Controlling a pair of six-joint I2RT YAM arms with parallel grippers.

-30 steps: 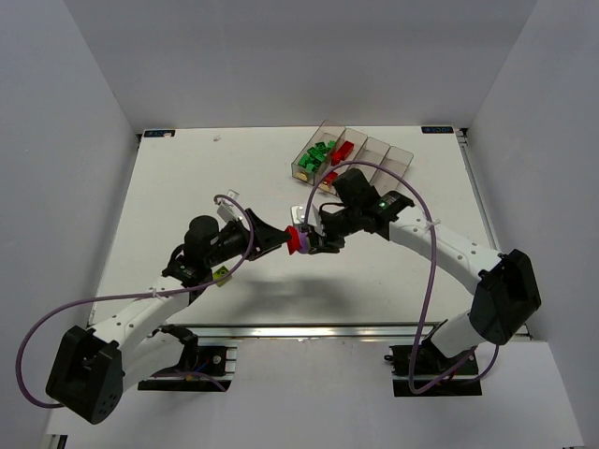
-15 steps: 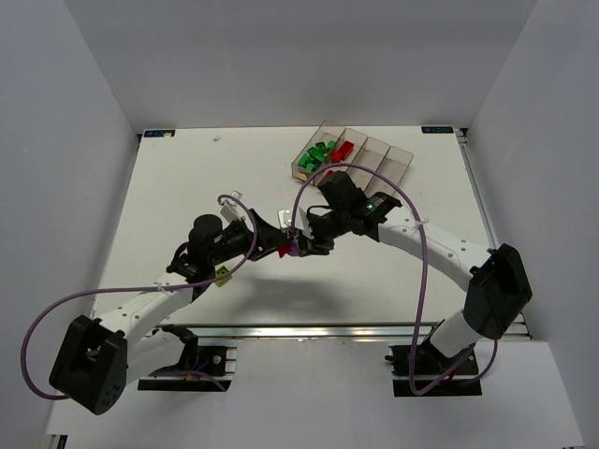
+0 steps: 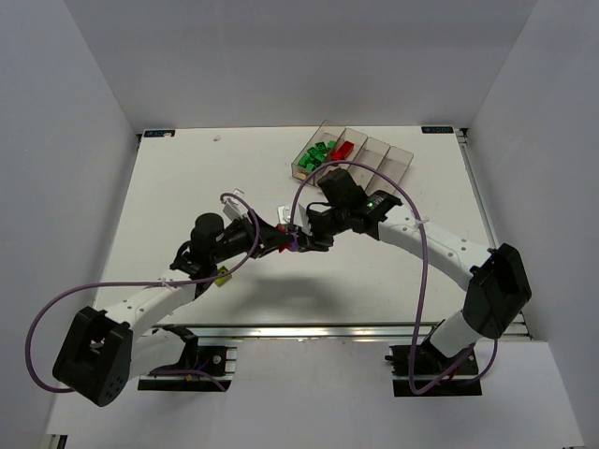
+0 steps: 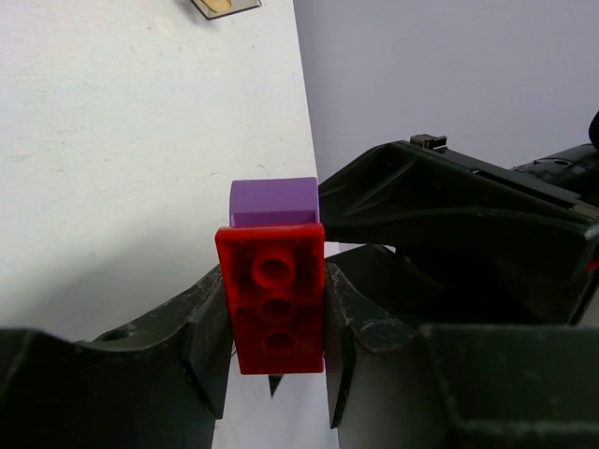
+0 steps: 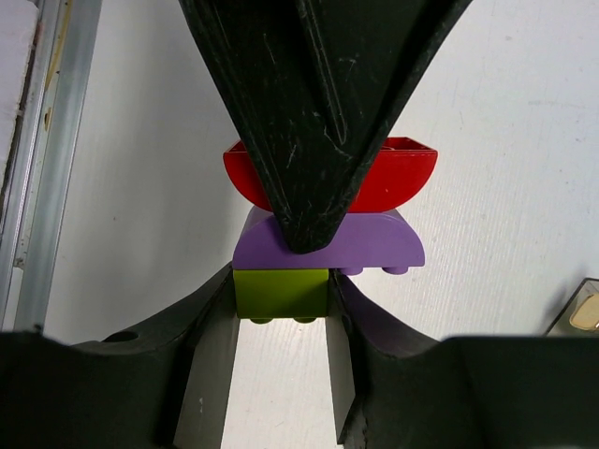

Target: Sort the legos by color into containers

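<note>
The robot's right gripper will move outward and to the right in the top view, over the container beside the red legos, to release its brick, since that brick is yellow-green.
A small stack of legos hangs above the table's middle (image 3: 288, 242), with both grippers on it. My left gripper (image 4: 276, 327) is shut on the red brick (image 4: 273, 299), whose far end joins a purple brick (image 4: 273, 201). My right gripper (image 5: 281, 309) is shut on the yellow-green brick (image 5: 281, 293), which sits under the purple brick (image 5: 374, 245) and the red brick (image 5: 402, 173). A left finger (image 5: 318, 112) crosses in front of them. The containers (image 3: 386, 166) stand at the back, holding green legos (image 3: 318, 154) and red legos (image 3: 343, 150).
Purple cables loop off both arms, one arching over the right forearm (image 3: 309, 182). A corner of a container with a tan label (image 5: 585, 313) shows at the right edge of the right wrist view. A metal rail (image 5: 42, 140) runs along the table's edge.
My left gripper's jaws have closed onto the red brick. Before that, the right arm drifted a little left with the stack while the left arm moved a little right, toward it.
</note>
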